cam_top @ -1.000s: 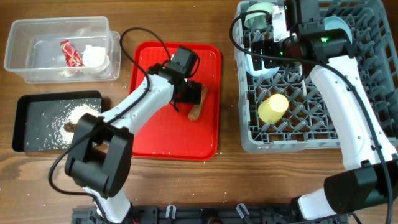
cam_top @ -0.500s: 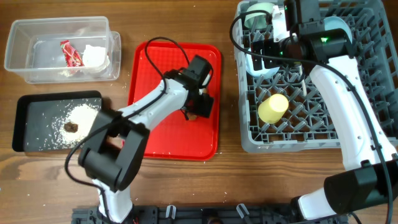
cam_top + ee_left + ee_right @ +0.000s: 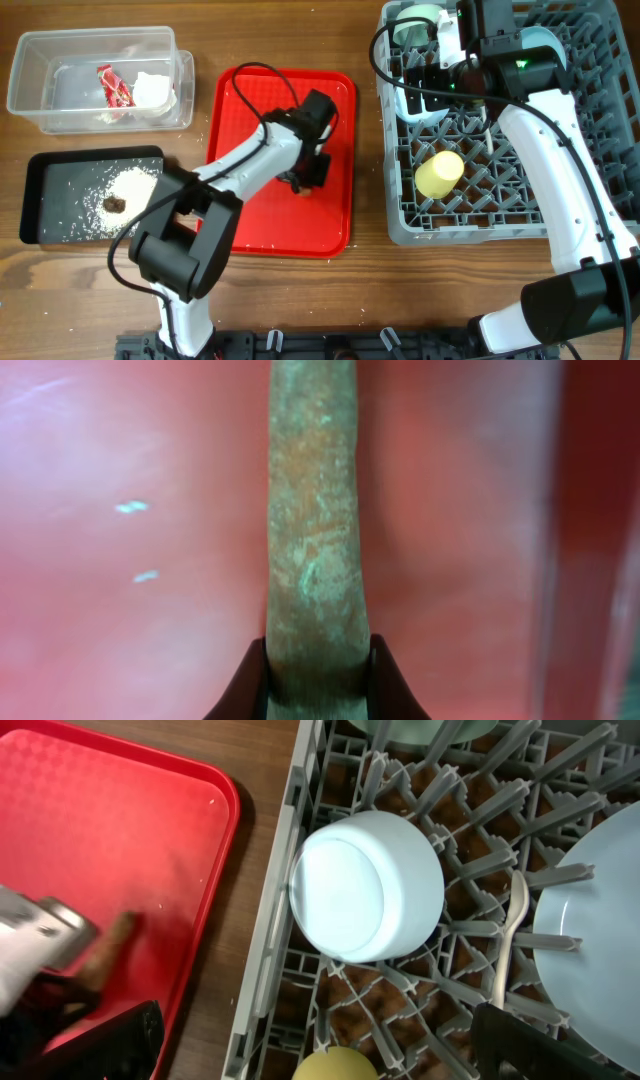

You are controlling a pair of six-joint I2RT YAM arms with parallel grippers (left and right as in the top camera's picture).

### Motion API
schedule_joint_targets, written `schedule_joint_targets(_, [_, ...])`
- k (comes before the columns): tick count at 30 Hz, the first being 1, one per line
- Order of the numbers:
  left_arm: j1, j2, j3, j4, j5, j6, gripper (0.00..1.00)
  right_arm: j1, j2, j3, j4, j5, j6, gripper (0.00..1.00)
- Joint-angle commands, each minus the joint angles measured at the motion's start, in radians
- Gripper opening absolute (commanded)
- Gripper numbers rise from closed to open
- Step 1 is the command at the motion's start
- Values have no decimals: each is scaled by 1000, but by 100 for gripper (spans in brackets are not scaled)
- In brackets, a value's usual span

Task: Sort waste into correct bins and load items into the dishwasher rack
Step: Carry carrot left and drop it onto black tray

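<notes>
I will raise my left gripper, carry the carrot over and lower it to release on the rice, which lies to the gripper's left in the overhead view.
My left gripper is shut on the near end of the brown stick of food, which it is lifting off the red serving tray. The clear tub holds the red wrapper and white tissue. Rice and a brown lump lie in the black tray. My right gripper hangs open over the left side of the grey rack, above the upturned pale blue bowl, with nothing between its fingers.
Inside the rack are a yellow cup, a mint green bowl, a pale blue plate and a white spoon. Bare wood shows between the red tray and the rack.
The left gripper swung right over the stick, came down and closed on its end. The right arm has stayed still.
</notes>
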Motion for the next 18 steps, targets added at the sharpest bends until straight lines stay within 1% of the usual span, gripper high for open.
schedule_joint_targets(1, [89,-92,152,-128,-159,-143,4,-5,-14,13,0,10,-3,100])
schedule_joint_targets(4, [161,-158,224,-232,-225,-256,4,-5,-14,13,5,10,-3,100])
schedule_joint_targets(5, [203,-196,241,-271,-248,-314,4,-5,-14,13,9,10,-3,100])
schedule_joint_targets(6, [261,-246,243,-305,-267,-383,4,-5,-14,13,11,10,-3,100])
schedule_joint_targets(7, [362,-309,243,-356,-289,-481,4,-5,-14,13,18,11,-3,100])
schedule_joint_targets(9, [460,-342,243,-389,-306,-546,4,-5,-14,13,21,11,-3,100])
schedule_joint_targets(10, [549,-348,243,-409,-306,-597,4,-5,-14,13,23,11,-3,100])
schedule_joint_targets(11, [600,-347,241,-421,-306,-633,4,-5,-14,13,24,11,-3,100])
schedule_joint_targets(15, [793,-318,176,-410,-306,-752,4,-5,-14,13,22,11,-3,100])
schedule_joint_targets(16, [851,-305,128,-372,-305,-780,4,-5,-14,13,23,11,-3,100])
schedule_joint_targets(18, [903,-297,62,-313,-305,-810,6,-5,-14,13,23,11,-3,100])
